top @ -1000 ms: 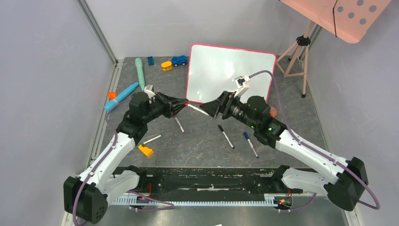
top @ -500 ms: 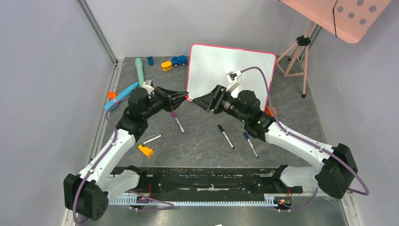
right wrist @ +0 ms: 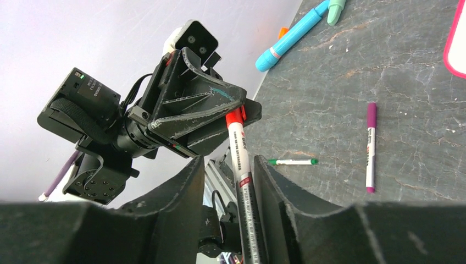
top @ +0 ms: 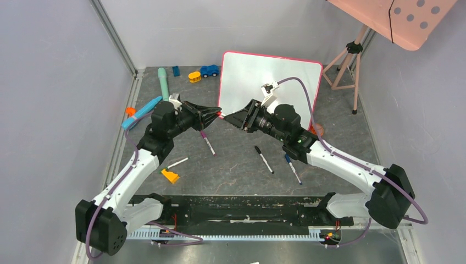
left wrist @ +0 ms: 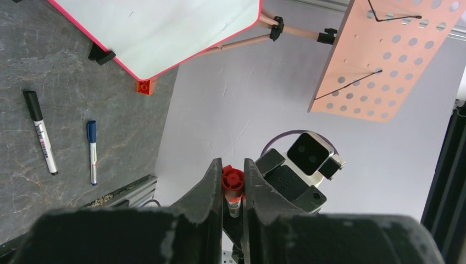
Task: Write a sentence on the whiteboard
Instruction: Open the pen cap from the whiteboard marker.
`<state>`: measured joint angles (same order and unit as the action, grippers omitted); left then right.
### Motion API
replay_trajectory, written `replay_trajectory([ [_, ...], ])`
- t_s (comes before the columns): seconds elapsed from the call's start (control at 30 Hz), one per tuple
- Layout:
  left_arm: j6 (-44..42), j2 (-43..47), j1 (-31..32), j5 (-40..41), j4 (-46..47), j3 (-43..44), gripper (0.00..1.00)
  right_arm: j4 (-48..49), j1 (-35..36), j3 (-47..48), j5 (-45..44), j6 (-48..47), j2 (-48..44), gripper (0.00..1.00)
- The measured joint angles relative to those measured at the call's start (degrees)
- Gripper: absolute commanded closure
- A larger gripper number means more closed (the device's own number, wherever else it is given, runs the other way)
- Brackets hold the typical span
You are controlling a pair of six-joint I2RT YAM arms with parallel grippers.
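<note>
Next, my left gripper moves down, back and to the left in the top view to the floor by the green marker, clear for releasing the red marker's red cap.
The whiteboard stands at the back, white with a red-pink frame. Its face is blank and no sentence shows on it. It also shows in the left wrist view. My left gripper is shut on the red cap end of a red whiteboard marker, held in the air in front of the board's left edge. My right gripper faces it, tip to tip. In the right wrist view the marker's white body lies between my right fingers against one finger, with a gap to the other.
On the floor lie a purple marker, a black marker, a blue marker, a green marker and an orange brick. Toys sit at the back left. A pink perforated panel on a tripod stands back right.
My right gripper has slid left along the marker until it nearly meets the left gripper, covering the bare white stretch. Both grippers have shifted slightly toward the board.
</note>
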<state>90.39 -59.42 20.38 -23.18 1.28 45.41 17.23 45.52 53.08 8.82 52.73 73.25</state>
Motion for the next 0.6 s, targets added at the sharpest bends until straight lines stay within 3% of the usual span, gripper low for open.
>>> replay_trajectory([
  [0.2,0.0,-0.04,0.0,-0.57,0.0,0.09,0.98,-0.37,-0.02,0.04,0.15,-0.17,0.0,0.76],
  [0.3,0.0,-0.04,0.0,-0.87,0.09,0.26,0.98,-0.61,-0.02,0.04,0.13,-0.17,0.0,0.99],
  [0.6,0.0,-0.04,-0.61,-1.49,0.07,0.39,0.98,-1.03,0.0,-0.39,0.07,-0.28,-0.96,1.0],
])
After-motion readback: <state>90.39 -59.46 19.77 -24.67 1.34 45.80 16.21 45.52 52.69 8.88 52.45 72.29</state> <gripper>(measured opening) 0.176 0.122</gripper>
